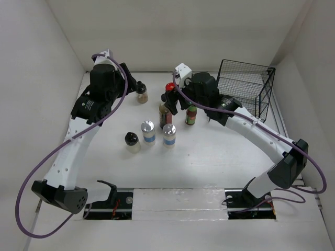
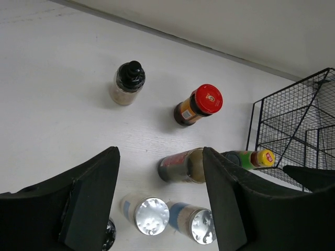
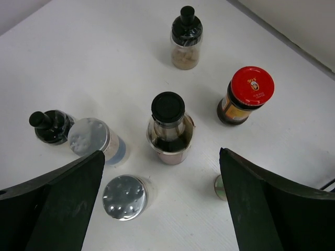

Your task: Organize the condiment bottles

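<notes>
Next I will move my right gripper to the left in the top view and down onto the sauce bottle's black cap, because the cap stands clear of the neighboring lids.
Seven condiment bottles stand mid-table. A black-capped jar is at the back left, a red-lidded dark jar beside it. The brown sauce bottle and the green bottle stand in the middle. Two silver-capped shakers and a second black-capped jar are nearest. My left gripper is open and empty, raised by the back jar. My right gripper is open and empty above the sauce bottle, with the red-lidded jar beyond it.
A black wire basket stands at the back right, also in the left wrist view. White walls close off the back and both sides of the table. The green bottle is mostly hidden behind my right finger.
</notes>
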Controlling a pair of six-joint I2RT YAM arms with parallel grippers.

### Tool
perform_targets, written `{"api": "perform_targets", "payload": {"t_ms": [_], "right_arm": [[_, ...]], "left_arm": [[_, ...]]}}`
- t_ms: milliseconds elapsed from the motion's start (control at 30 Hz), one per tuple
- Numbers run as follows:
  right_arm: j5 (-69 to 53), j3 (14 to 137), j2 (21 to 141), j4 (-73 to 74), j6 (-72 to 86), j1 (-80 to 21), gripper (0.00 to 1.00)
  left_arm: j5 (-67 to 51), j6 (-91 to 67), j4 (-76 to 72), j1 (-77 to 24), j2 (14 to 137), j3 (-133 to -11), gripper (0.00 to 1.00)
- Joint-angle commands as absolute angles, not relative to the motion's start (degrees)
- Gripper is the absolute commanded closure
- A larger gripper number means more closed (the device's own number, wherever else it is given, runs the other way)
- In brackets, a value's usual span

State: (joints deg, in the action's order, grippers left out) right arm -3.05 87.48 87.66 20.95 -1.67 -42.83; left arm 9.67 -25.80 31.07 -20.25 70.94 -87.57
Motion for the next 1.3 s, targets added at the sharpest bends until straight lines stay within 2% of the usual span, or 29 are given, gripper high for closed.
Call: {"api": "perform_targets", "payload": {"t_ms": [0,300,533,733,867,967,1100,1167,1233,1267], "right_arm": [[-1.8,87.5,87.0,19.8,-1.2,-43.2,0.04],[-0.2,87.5,87.0,20.3,-1.8,-43.2,0.04],[3.3,87.5,90.2,18.5,-2.3,-43.2,0.04],[1.7,89.3,94.7,16.2,-2.3,-42.1,0.04],[-0.2,91.8,98.1,14.9,-2.3,-42.1,0.12],[-1.7,92.3,99.4,13.5,-2.3,-42.1,0.13],[-1.7,92.3,101.2,10.7,-2.3,-42.7,0.19],[-0.5,91.7,101.7,9.1,-3.0,-43.3,0.26],[-0.5,91.7,101.7,8.4,-3.0,-43.3,0.28],[-0.5,91.1,101.7,7.7,-3.0,-43.3,0.34]], "left_arm": [[8.5,-25.7,28.5,-20.2,71.4,-89.7,0.4],[8.5,-25.1,28.5,-20.2,71.9,-90.3,0.3],[7.4,-25.1,28.5,-20.2,71.9,-90.3,0.29],[6.8,-24.6,28.5,-20.2,71.9,-88.3,0.26],[6.8,-24.6,28.5,-20.2,71.4,-87.7,0.25],[6.8,-24.6,28.5,-20.2,71.4,-87.2,0.24],[6.2,-25.1,28.5,-20.2,71.4,-86.7,0.24],[6.2,-25.7,28.5,-20.2,71.4,-86.7,0.25],[6.2,-25.8,28.5,-20.2,71.4,-86.7,0.25],[6.2,-25.8,28.5,-20.2,71.4,-86.7,0.25]]}}
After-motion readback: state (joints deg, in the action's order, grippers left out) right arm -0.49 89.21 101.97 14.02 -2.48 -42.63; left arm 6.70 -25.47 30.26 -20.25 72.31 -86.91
